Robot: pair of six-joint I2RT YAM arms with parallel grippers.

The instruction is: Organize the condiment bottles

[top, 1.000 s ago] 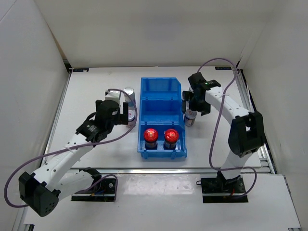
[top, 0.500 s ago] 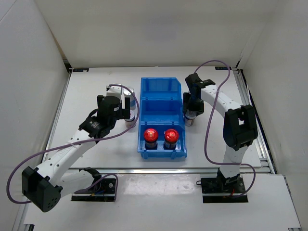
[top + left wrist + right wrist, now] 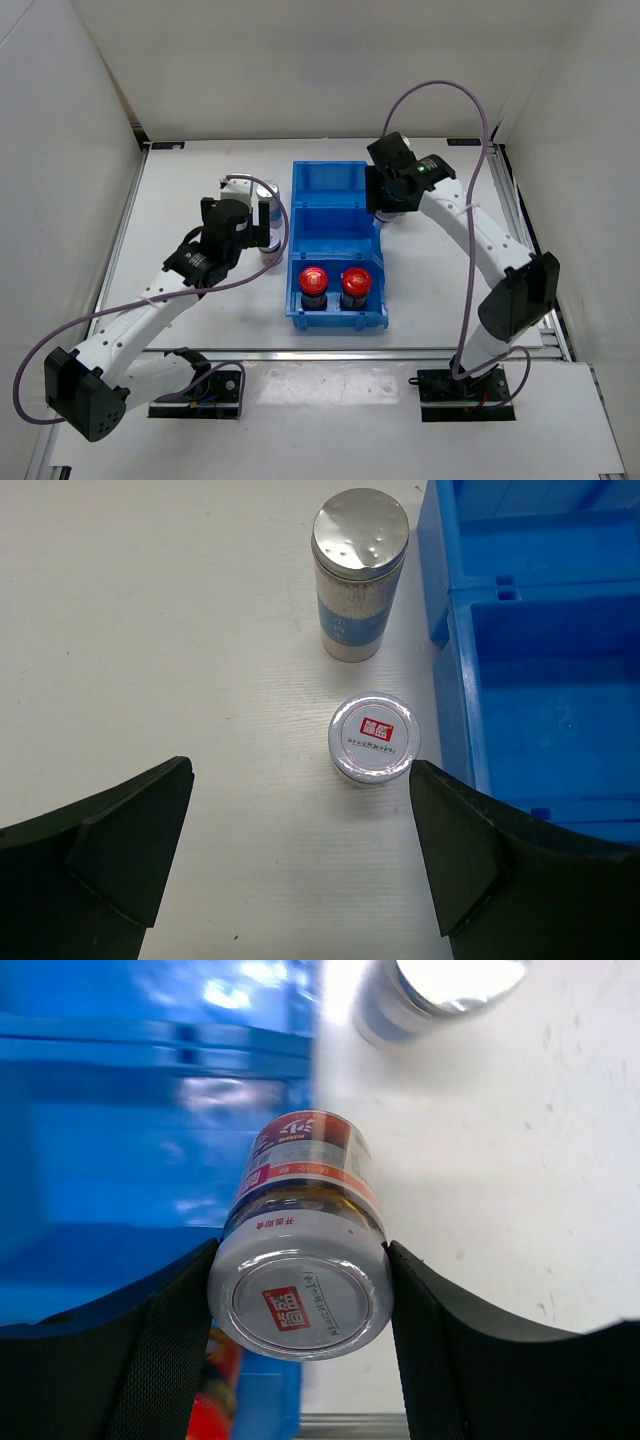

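The bin's empty middle section (image 3: 353,232) (image 3: 150,1170) shows only its blue bottom. My right gripper will next move the silver-lidded jar to the left in the top view and then down into that section.
My right gripper (image 3: 300,1305) is shut on a short silver-lidded jar (image 3: 300,1250) with a red-and-white label. It holds the jar in the air at the right wall of the blue bin (image 3: 335,180). In the top view that gripper (image 3: 386,200) hangs over the bin's right edge. Two dark jars with red lids (image 3: 314,281) (image 3: 355,282) stand in the bin's near compartment. My left gripper (image 3: 300,850) is open above the table. Just ahead of it stand a second short silver-lidded jar (image 3: 374,738) and a taller silver-capped blue-and-white cylinder (image 3: 358,575), left of the bin.
The bin's middle and far compartments (image 3: 550,630) show only blue floor. A blurred silver-capped bottle (image 3: 440,990) stands on the white table right of the bin. White walls enclose the table on three sides.
My right gripper closed on the jar beside the bin's right wall and lifted it up and back toward the bin's edge. The left arm shifted slightly forward, then held still.
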